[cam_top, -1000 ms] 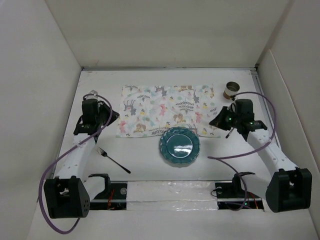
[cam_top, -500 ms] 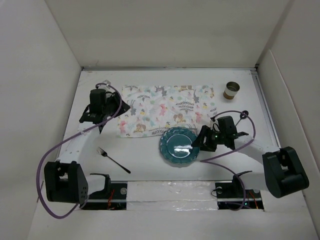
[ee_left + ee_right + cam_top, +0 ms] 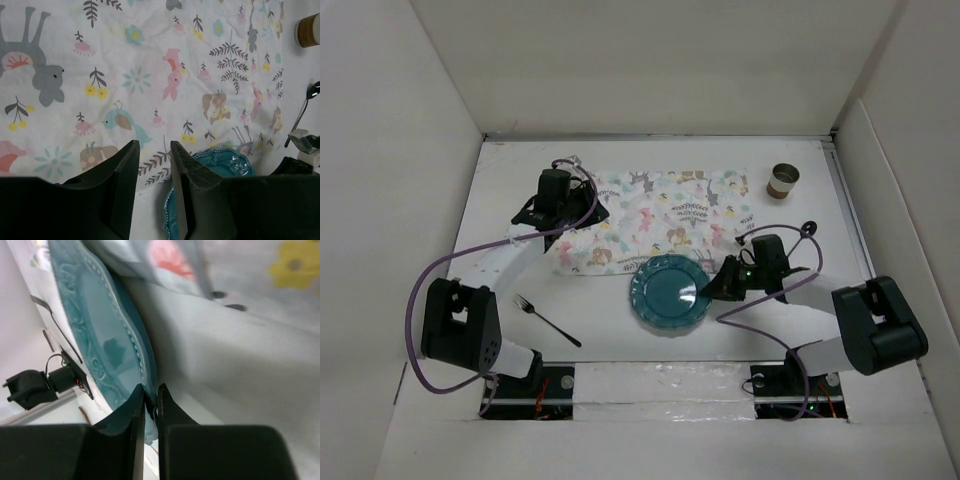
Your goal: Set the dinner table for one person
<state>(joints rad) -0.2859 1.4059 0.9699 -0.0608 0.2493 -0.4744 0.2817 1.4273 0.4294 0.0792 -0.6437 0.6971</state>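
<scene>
Next, the right gripper rises and carries the plate (image 3: 668, 293) outward, then down onto the placemat's middle (image 3: 654, 220) and releases, as the plate only overlaps its near edge.
On the white dinner table (image 3: 605, 335) lies an animal-print placemat (image 3: 660, 215) (image 3: 150, 65). A teal plate (image 3: 668, 293) (image 3: 220, 160) (image 3: 100, 330) overlaps the mat's near edge. At the plate's right rim, my right gripper (image 3: 714, 287) (image 3: 151, 395) is shut on that rim, one finger on each face. My left gripper (image 3: 572, 205) (image 3: 152, 150) hovers open over the mat's left part, with nothing between its fingers. A dark fork (image 3: 546, 320) rests near the front left.
A small brown cup (image 3: 783, 181) (image 3: 307, 30) stands at the mat's back right corner. A spoon (image 3: 304, 107) lies right of the mat. White walls box in the table on three sides. Cables loop from both arms.
My left gripper has swung right and back over the placemat and opened wider. My right gripper has come down from beside the cup to the plate and shut on its rim; the plate shifted slightly left.
</scene>
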